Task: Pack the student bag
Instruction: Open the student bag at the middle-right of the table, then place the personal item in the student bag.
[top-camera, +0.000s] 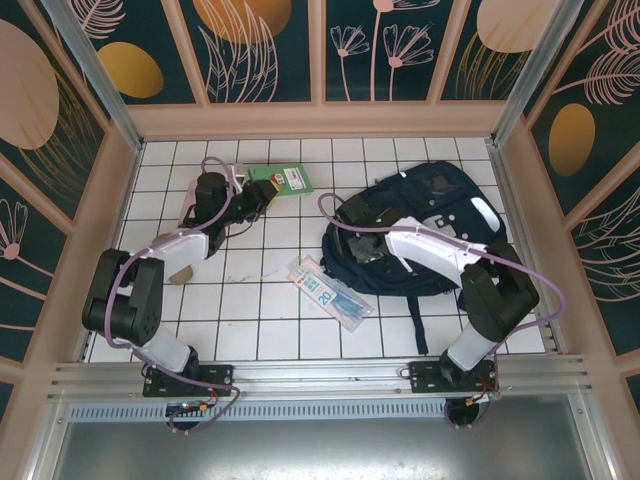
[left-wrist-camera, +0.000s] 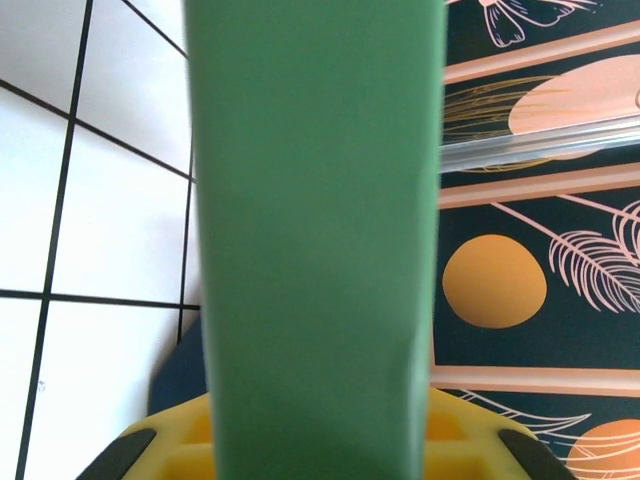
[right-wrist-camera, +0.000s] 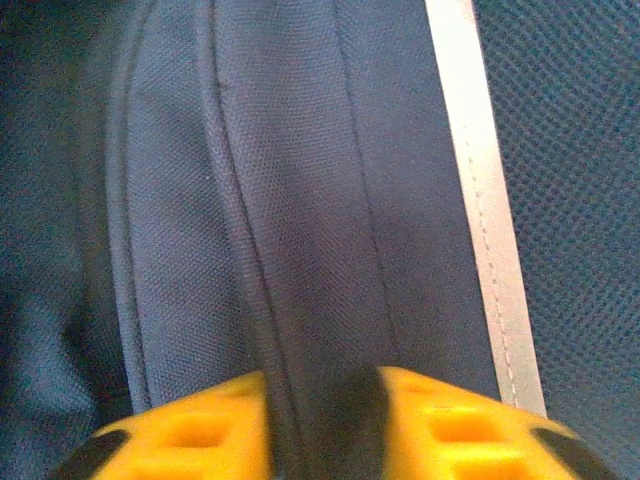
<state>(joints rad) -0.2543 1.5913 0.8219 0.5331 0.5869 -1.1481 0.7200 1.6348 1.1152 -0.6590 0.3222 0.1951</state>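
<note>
The bag's pinched edge (top-camera: 338, 250) lies across the tiles from my left gripper, so I will carry the green book (top-camera: 285, 178) there and in beneath the bag's fabric, then release.
The student bag (top-camera: 440, 225), dark navy with white stripes, lies on the right half of the tiled table. My right gripper (top-camera: 352, 216) is at the bag's left edge. In the right wrist view its yellow fingers (right-wrist-camera: 200, 430) pinch a fold of the navy fabric (right-wrist-camera: 300, 250), and a white stripe (right-wrist-camera: 480, 200) runs beside that fold. My left gripper (top-camera: 256, 196) is at the back left, shut on a flat green book (top-camera: 285, 178). In the left wrist view the green book (left-wrist-camera: 315, 220) stands tall between the yellow fingers (left-wrist-camera: 170, 445) and hides the middle of the view.
A clear plastic packet (top-camera: 330, 290) with white and blue contents lies on the tiles left of the bag, towards the front. A small brown piece (top-camera: 180, 272) rests near the left arm. Patterned walls (top-camera: 270, 50) enclose the table on three sides.
</note>
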